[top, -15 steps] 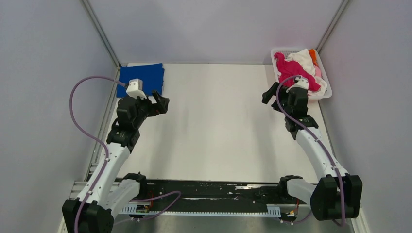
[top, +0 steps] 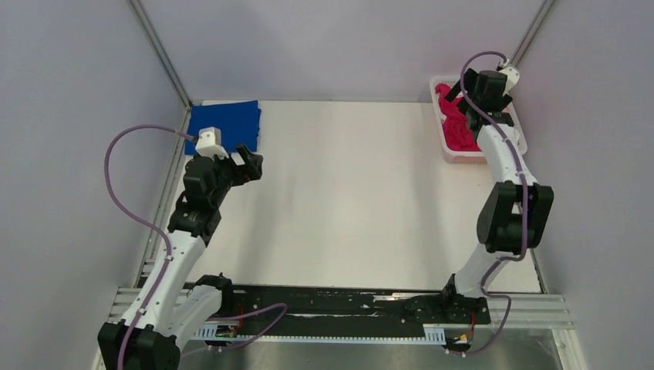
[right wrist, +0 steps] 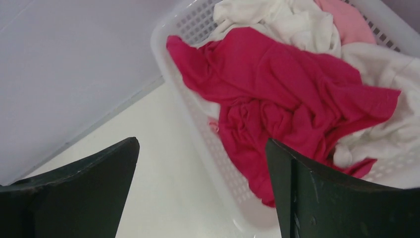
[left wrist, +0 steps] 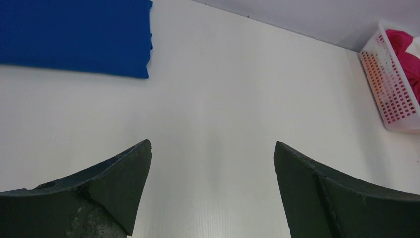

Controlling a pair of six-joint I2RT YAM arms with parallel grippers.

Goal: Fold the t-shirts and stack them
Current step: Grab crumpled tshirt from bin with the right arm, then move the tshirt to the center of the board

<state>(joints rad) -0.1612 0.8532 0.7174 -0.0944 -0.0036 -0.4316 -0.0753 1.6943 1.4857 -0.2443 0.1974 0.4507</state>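
Note:
My right gripper should next go down into the basket, with its open fingers around the folds of the magenta-red t-shirt's bunched middle [top: 456, 122] [right wrist: 250, 108], because it lies below, on top of the pile of shirts.
A royal-blue t-shirt [top: 224, 127] lies folded flat at the table's far left corner; it also shows in the left wrist view [left wrist: 74, 34]. A magenta-red t-shirt [top: 459, 132] lies crumpled in the white lattice basket [top: 465, 156] at the far right, on top of white [right wrist: 282, 20] and pink [right wrist: 349, 22] shirts. In the right wrist view the magenta shirt [right wrist: 287, 94] spills toward the basket's near rim [right wrist: 173, 84]. My right gripper [top: 461, 96] is open and empty, above the basket's left edge [right wrist: 201, 141]. My left gripper [top: 251, 164] is open and empty over bare table just right of the blue shirt [left wrist: 212, 144].
Grey walls with metal corner posts close in the table on three sides. The basket [left wrist: 391, 94] stands against the right wall. The right arm [top: 509, 200] stretches up along the right side. A black rail [top: 339, 304] runs along the near edge.
My right arm has swung out and reached farther back and right, bringing its gripper from beside the basket to above it. The left arm has barely moved.

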